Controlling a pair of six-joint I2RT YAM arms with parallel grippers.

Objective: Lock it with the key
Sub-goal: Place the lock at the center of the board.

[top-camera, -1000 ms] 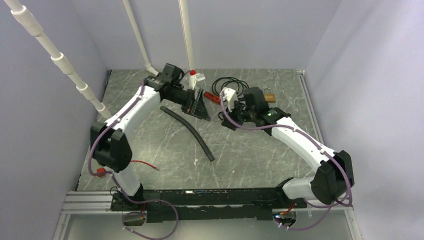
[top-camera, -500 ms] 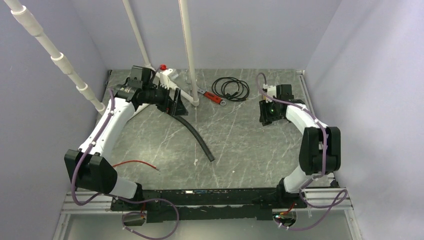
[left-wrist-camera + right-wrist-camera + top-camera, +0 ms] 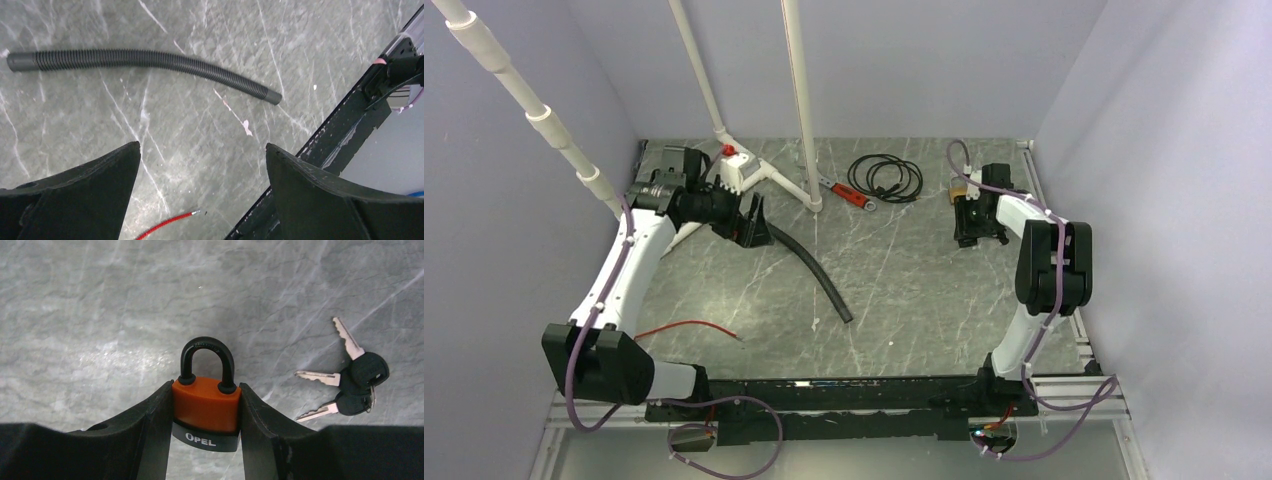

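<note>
The robot's left gripper will next move back and down onto the end of the red wire by the robot's arm, since that end is below the gripper, to the left in the top view.
An orange padlock (image 3: 207, 404) with a black shackle and a grey "OPEL" base sits between the fingers (image 3: 152, 422) of my right gripper (image 3: 206, 390). Both fingers press its sides. A bunch of three black-headed keys (image 3: 352, 382) lies on the table to its right, clear of the gripper. From above, the right gripper (image 3: 966, 203) is at the far right of the table by the padlock (image 3: 961, 187); the keys do not show there. My left gripper (image 3: 751, 217) is wide open and empty at the far left, also in its wrist view (image 3: 202, 150).
A black corrugated hose (image 3: 809, 265) lies mid-table, also in the left wrist view (image 3: 145, 61). A red wire (image 3: 689, 327) lies near left. A black cable coil (image 3: 884, 178) and a red-handled tool (image 3: 849, 195) lie at the back. White pipes (image 3: 802, 110) stand on the left.
My right arm swung from mid-table to the far right with the padlock in its grip. My left arm drew back to the left.
</note>
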